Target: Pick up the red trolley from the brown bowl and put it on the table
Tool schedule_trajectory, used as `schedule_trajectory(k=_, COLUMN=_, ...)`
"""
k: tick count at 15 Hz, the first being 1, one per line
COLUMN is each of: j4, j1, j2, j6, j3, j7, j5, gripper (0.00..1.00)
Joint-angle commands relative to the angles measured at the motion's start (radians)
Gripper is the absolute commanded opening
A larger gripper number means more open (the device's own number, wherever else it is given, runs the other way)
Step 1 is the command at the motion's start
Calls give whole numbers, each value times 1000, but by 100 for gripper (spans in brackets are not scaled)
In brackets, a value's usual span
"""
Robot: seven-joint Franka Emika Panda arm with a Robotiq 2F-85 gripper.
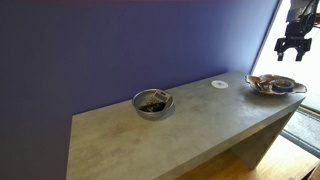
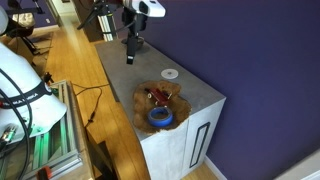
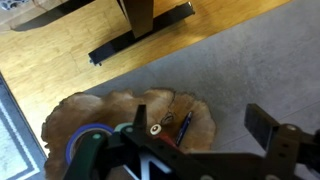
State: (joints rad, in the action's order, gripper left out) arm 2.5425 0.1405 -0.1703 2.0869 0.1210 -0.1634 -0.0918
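My gripper moves over the brown bowl next, turns, and lowers its open fingers around the red trolley, which sits well below it inside the bowl.
The brown bowl (image 2: pixel 176 100) with a wavy rim sits at the table's end; it also shows in an exterior view (image 1: pixel 275 86) and in the wrist view (image 3: pixel 120 108). The tiny red trolley (image 2: pixel 155 96) lies inside it. In the wrist view only a bit of the red trolley (image 3: pixel 166 139) shows, beside the gripper body. My gripper (image 1: pixel 292 46) hangs open and empty well above the bowl. It also shows in an exterior view (image 2: pixel 130 52) and in the wrist view (image 3: pixel 200 120). The grey table (image 1: pixel 180 125) runs long.
A blue tape roll (image 2: pixel 160 118) and a blue pen (image 3: pixel 185 122) also lie in the brown bowl. A shiny metal bowl (image 1: pixel 153 103) with dark items stands mid-table. A small white disc (image 1: pixel 219 84) lies between the bowls. A wooden floor (image 3: pixel 60 60) lies beyond the table edge.
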Motion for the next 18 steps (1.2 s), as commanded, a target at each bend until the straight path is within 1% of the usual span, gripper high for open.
schedule_trajectory(k=1, j4=-9, j1=-1, j2=13, j6=-12, j3=1, j7=6, j5=-8, gripper=100)
schedule_trajectory(k=2, j4=-36, j1=4, j2=46, j6=-1, j3=-7, j7=-112, j5=-25, gripper=100)
schedule_trajectory(k=3, j4=-60, j1=8, j2=81, j6=3, j3=-3, j7=-150, j5=-40, gripper=100)
schedule_trajectory(k=4, j4=-79, j1=14, j2=141, j6=55, j3=6, j7=-176, j5=-51, gripper=100)
schedule_trajectory(k=8, j4=-104, j1=38, j2=301, j6=232, j3=45, j7=-272, j5=-87, gripper=100)
schedule_trajectory(k=11, j4=-100, j1=52, j2=396, j6=350, j3=83, j7=-333, j5=-125, gripper=100)
schedule_trajectory(k=12, j4=-96, j1=54, j2=418, j6=369, j3=96, j7=-357, j5=-139, gripper=100)
schedule_trajectory(k=13, j4=-101, j1=51, j2=430, j6=350, j3=103, j7=-390, j5=-156, gripper=100)
schedule_trajectory(k=14, j4=-82, j1=40, j2=401, j6=348, j3=104, j7=-334, j5=-117, gripper=100)
schedule_trajectory(k=17, j4=-87, j1=37, j2=424, j6=349, j3=110, j7=-333, j5=-119, gripper=100)
schedule_trajectory(k=18, j4=-88, j1=22, j2=433, j6=379, j3=127, j7=-402, j5=-96, gripper=100)
